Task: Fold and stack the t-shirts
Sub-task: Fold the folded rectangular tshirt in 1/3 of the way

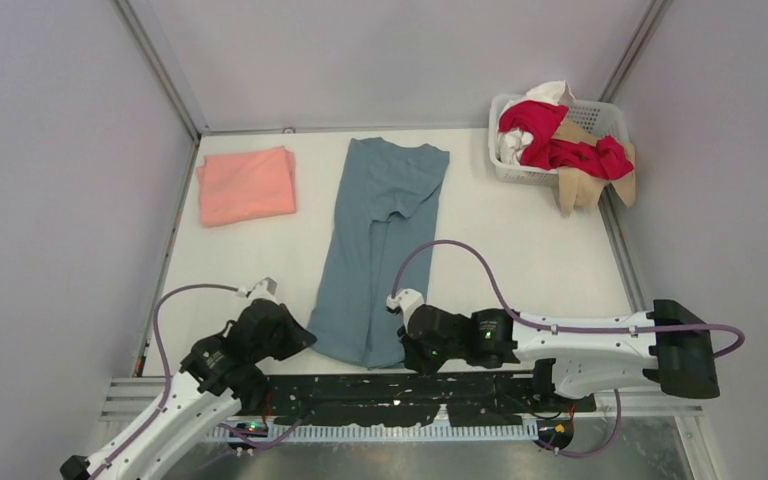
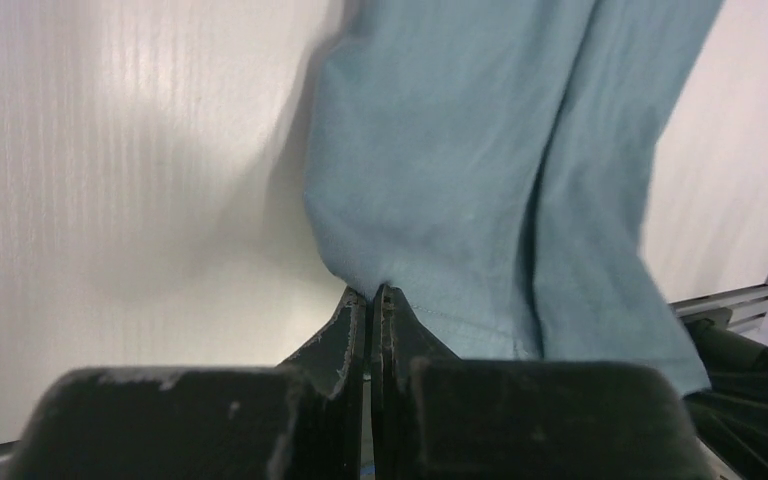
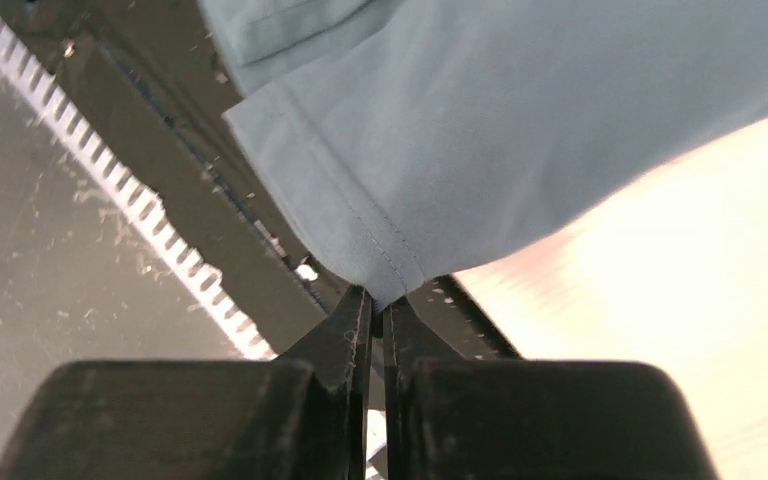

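The right gripper moves the hem corner outward over the full-length t-shirt to the t-shirt's long edge (image 1: 430,227) beside the sleeve's end next and frees it.
A long blue-grey t-shirt (image 1: 375,240), folded lengthwise into a narrow strip, lies on the table from the back to the near edge. My left gripper (image 1: 305,338) is shut on its near left hem corner; the left wrist view shows the cloth (image 2: 480,150) pinched at my left gripper (image 2: 374,290). My right gripper (image 1: 402,345) is shut on the near right hem corner; the right wrist view shows the stitched hem (image 3: 430,130) pinched at my right gripper (image 3: 380,298). A folded salmon-pink t-shirt (image 1: 246,184) lies at the back left.
A white lattice basket (image 1: 600,115) at the back right holds red (image 1: 560,140), white (image 1: 550,93) and tan (image 1: 585,175) shirts, some hanging over its rim. Grey walls enclose the table. A black rail (image 1: 390,400) runs along the near edge by the arm bases.
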Controlling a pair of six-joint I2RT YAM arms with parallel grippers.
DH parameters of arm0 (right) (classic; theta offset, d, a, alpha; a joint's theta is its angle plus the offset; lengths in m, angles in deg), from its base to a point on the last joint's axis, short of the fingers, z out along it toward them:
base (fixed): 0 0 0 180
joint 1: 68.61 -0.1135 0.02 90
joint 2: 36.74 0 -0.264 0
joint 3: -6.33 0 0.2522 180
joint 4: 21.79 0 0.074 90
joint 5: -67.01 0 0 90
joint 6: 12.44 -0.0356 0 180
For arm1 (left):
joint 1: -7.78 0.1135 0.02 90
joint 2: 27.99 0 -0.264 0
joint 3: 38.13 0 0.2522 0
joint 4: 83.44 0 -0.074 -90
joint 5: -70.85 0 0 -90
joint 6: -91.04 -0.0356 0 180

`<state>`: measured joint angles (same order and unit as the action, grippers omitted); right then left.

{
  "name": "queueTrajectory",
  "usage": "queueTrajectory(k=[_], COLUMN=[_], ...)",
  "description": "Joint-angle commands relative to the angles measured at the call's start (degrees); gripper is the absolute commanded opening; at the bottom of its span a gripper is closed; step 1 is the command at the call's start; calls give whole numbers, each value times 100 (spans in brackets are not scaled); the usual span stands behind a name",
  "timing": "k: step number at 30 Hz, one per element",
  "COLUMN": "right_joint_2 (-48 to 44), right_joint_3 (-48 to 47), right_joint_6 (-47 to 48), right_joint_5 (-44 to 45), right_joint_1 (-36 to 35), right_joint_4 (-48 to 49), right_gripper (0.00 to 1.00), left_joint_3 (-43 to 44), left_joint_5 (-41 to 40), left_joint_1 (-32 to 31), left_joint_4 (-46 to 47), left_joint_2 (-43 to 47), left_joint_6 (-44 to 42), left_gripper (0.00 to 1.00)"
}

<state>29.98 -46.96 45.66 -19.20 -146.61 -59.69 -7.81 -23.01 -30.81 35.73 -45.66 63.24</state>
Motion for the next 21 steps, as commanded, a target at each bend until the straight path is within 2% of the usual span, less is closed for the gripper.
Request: queueTrajectory(k=[1, 5, 8, 13, 21], right_joint_2=[-100, -101, 24, 432, 1399], right_joint_3=[-200, -418, -551, -1098, -1997], right_joint_6=[281, 593, 786, 1180, 1685], right_joint_5=[-113, -117, -116, -25, -23], right_joint_1=[667, 1466, 2019, 2867, 3873], right_joint_4=[-171, -187, -190, -229, -224], right_gripper=[6, 6, 6, 6, 7], left_joint_3=[699, 1405, 1958, 2769, 4061], left_joint_5=[-442, -994, -1102, -593, 26], left_joint_1=[-1, 39, 180, 721, 1414], left_joint_4=[761, 1155, 1448, 1870, 2041], left_joint_2=[-489, -1545, -2510, -3862, -5697], left_joint_6=[-272, -491, -598, -1039, -1526], left_gripper=[0, 0, 0, 0, 0])
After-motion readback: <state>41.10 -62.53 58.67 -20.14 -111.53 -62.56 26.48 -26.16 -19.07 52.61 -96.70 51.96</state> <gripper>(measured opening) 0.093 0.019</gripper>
